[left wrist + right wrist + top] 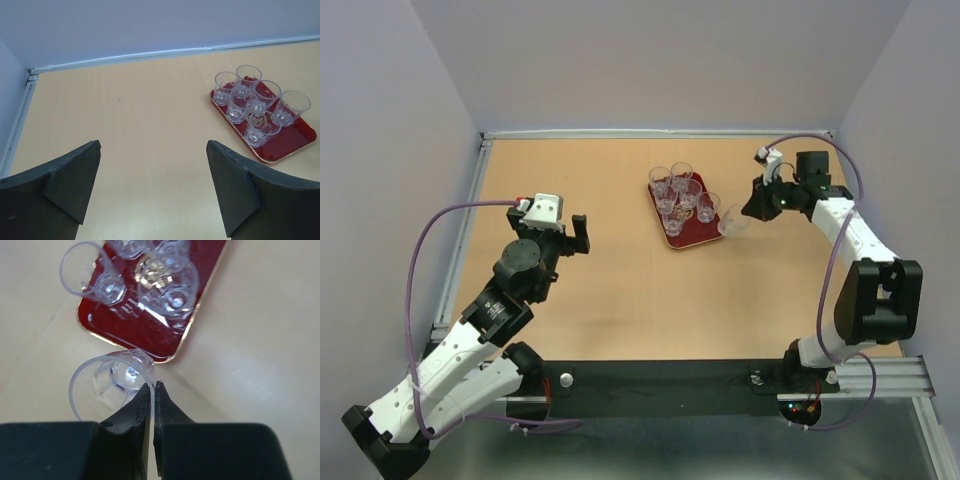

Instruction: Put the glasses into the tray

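Note:
Next, my right gripper will shift to the left in the top view and down onto the tray's near end, because the tray's bare red bottom shows there between glasses.
The dark red tray (696,232) lies right of the table's centre with several clear glasses (688,194) standing on it. My right gripper (745,213) is shut on the rim of one more clear glass (731,223), one finger inside it and one outside. It holds the glass tilted, just off the tray's right edge. In the right wrist view the held glass (107,385) hangs at my fingertips (153,385), beside the tray's corner (150,335). My left gripper (570,232) is open and empty, well left of the tray (295,135).
A raised metal rail (470,220) borders the table's left side and back edge. Grey walls close in on three sides. Bare tabletop (150,115) lies between my left gripper (152,145) and the tray.

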Tool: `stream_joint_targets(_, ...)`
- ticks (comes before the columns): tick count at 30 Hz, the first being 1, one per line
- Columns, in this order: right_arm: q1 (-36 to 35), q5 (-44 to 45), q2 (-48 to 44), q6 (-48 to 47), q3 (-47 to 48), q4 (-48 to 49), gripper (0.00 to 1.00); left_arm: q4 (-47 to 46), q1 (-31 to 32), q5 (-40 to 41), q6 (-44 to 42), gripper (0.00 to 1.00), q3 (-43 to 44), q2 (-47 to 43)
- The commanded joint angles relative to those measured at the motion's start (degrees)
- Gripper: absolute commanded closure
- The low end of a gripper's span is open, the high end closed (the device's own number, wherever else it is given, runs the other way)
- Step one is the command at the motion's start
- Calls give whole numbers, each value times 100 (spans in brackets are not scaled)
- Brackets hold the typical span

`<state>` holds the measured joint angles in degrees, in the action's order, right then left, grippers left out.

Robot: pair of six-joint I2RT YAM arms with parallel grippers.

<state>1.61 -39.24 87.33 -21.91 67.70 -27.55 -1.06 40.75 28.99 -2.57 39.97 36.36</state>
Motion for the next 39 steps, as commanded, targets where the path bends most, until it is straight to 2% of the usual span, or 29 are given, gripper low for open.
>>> stream_joint_targets(1, -467, -436, -137, -103, -257, 267, 99, -298, -23, 54, -60, 2, -41, -50)
stream_joint_targets(5, -951, -84, -234, 379, -442, 715, 100, -298, -23, 89, -68, 2, -42, -24)
stream_joint_targets(9, -1101, 337, -155, 836, -425, 1146, 100, -298, -32, 124, -77, 2, -41, -6)
stream_joint_targets(18, -1531, 1523, 468, 1224, -161, 1392, 99, -290, -50, 133, -77, 2, -59, 47)
stream_joint_targets(39, -1874, 2245, 1058, 1391, 208, 1463, 98, -307, -85, 71, -77, 2, -41, 82)
